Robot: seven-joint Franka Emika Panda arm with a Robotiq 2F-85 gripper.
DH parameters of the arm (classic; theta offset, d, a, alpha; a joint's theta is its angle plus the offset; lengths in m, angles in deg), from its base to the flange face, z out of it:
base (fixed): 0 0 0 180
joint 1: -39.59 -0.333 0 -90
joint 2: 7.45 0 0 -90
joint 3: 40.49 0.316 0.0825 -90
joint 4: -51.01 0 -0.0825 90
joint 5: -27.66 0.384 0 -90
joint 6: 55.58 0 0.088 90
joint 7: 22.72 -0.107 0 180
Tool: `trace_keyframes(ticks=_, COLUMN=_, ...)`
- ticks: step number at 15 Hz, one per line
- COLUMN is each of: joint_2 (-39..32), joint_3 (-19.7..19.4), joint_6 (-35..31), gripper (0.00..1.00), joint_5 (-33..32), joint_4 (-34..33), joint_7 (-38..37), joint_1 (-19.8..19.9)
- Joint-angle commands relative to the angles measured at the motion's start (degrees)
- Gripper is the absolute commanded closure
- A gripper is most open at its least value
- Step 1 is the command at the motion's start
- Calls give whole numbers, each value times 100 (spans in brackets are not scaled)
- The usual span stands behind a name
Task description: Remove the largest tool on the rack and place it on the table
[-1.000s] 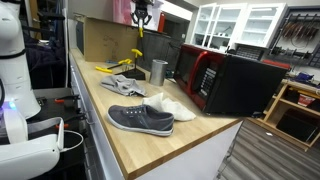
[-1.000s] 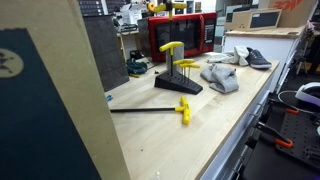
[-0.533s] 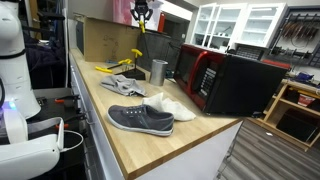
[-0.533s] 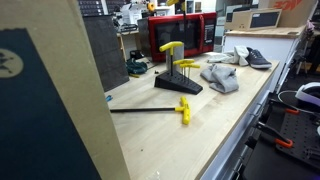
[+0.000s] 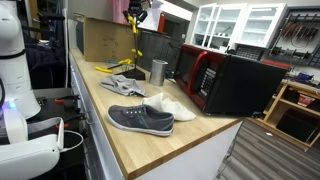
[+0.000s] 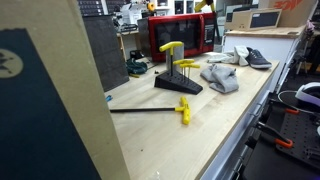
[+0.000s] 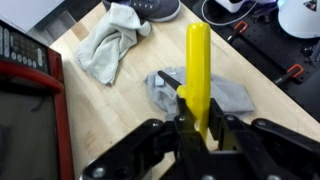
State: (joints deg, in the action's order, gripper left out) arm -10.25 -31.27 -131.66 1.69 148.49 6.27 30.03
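Observation:
My gripper will go down and turn above the grey cloth (image 5: pixel 121 87) (image 7: pixel 230 98), then let go of the yellow handle, because that cloth lies on the table below my gripper.
My gripper (image 7: pixel 200 128) is shut on the yellow handle of the largest tool (image 7: pixel 198 65). In an exterior view the gripper (image 5: pixel 135 12) is high above the far end of the table (image 5: pixel 175 150) (image 5: pixel 124 66), and the tool (image 5: pixel 131 40) hangs down from it, long and slim. The black rack (image 6: pixel 178 86) holds shorter yellow T-handle tools (image 6: pixel 172 47). The wrist view shows the table (image 7: pixel 100 115) below. The tool's dark metal end is visible there.
A steel cup (image 5: pixel 158 71), a red and black microwave (image 5: pixel 225 80), a cardboard box (image 5: pixel 105 40), a grey shoe (image 5: pixel 140 119) and cloths (image 5: pixel 125 87) share the table. A grey cloth (image 7: pixel 225 95) lies under the gripper. Another yellow-handled tool (image 6: pixel 150 110) lies flat near the rack.
The gripper has shifted sideways at the top of both exterior views with the tool in it. The tool now hangs down away from the rack, nearer the grey cloth.

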Motion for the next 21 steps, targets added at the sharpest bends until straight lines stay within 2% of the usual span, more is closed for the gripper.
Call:
trace_keyframes(ticks=1, joint_2=359, joint_3=-32, joint_6=410, gripper=94, joint_5=-333, joint_4=728, joint_7=-203, joint_1=55)
trace_keyframes(ticks=5, joint_2=345, joint_3=-72, joint_6=519, gripper=94, joint_5=-738, joint_4=1291, joint_7=-159, joint_1=133)
trace_keyframes(ticks=8, joint_2=255, joint_3=-85, joint_6=403, gripper=94, joint_5=-1300, joint_4=1617, joint_7=-118, joint_1=155)
trace_keyframes(ticks=14, joint_2=-70, joint_3=40, joint_6=-280, gripper=94, joint_5=-2502, joint_4=1822, joint_7=-279, joint_1=39)
trace_keyframes(ticks=18, joint_2=-256, joint_3=135, joint_6=-827, gripper=94, joint_5=-2505, joint_4=1874, joint_7=-479, joint_1=-12)
trace_keyframes(ticks=21, joint_2=-227, joint_3=206, joint_6=-1029, gripper=94, joint_5=-2129, joint_4=2047, joint_7=-302, joint_1=-35)
